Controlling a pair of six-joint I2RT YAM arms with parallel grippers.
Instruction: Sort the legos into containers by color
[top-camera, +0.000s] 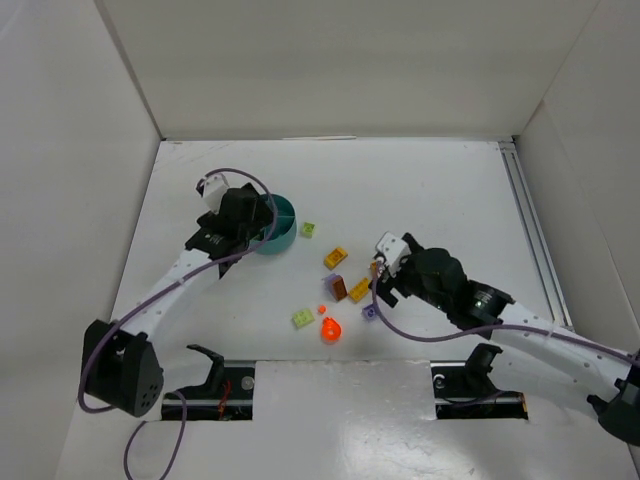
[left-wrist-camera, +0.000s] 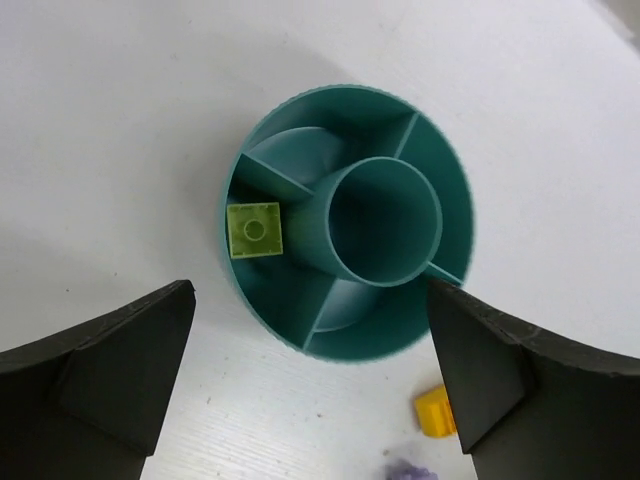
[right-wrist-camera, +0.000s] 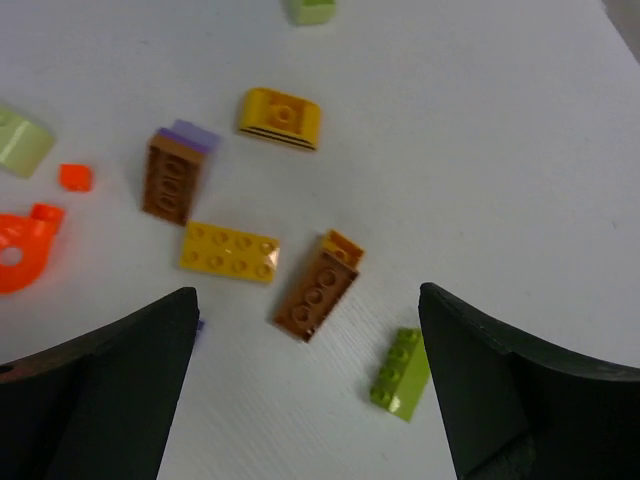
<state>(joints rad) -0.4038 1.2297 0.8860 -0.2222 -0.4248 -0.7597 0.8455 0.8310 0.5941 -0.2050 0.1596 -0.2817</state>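
The right gripper swings, turning, to the lime piece beside the orange-red one and descends next, since it lies below and left in the top view.
The round teal dish (top-camera: 284, 230) sits left of centre, and my left gripper (top-camera: 243, 214) hangs open just above it. In the left wrist view the dish (left-wrist-camera: 441, 172) shows its dividers and central cup, with one lime green brick (left-wrist-camera: 255, 230) lying in a left compartment. The left gripper (left-wrist-camera: 310, 295) holds nothing. The other legos lie loose mid-table. My right gripper (right-wrist-camera: 307, 295) is open over a brown brick (right-wrist-camera: 315, 293), with a lime brick (right-wrist-camera: 402, 373) beside it and a yellow plate (right-wrist-camera: 229, 250) to the left. From above, the right gripper (top-camera: 384, 277) is right of the pile.
Loose on the table are a lime brick (top-camera: 308, 229), a yellow brick (top-camera: 336, 257), a brown brick (top-camera: 338, 288), a lime piece (top-camera: 302, 318), an orange-red piece (top-camera: 331, 329) and a purple bit (top-camera: 369, 313). White walls enclose the table on three sides.
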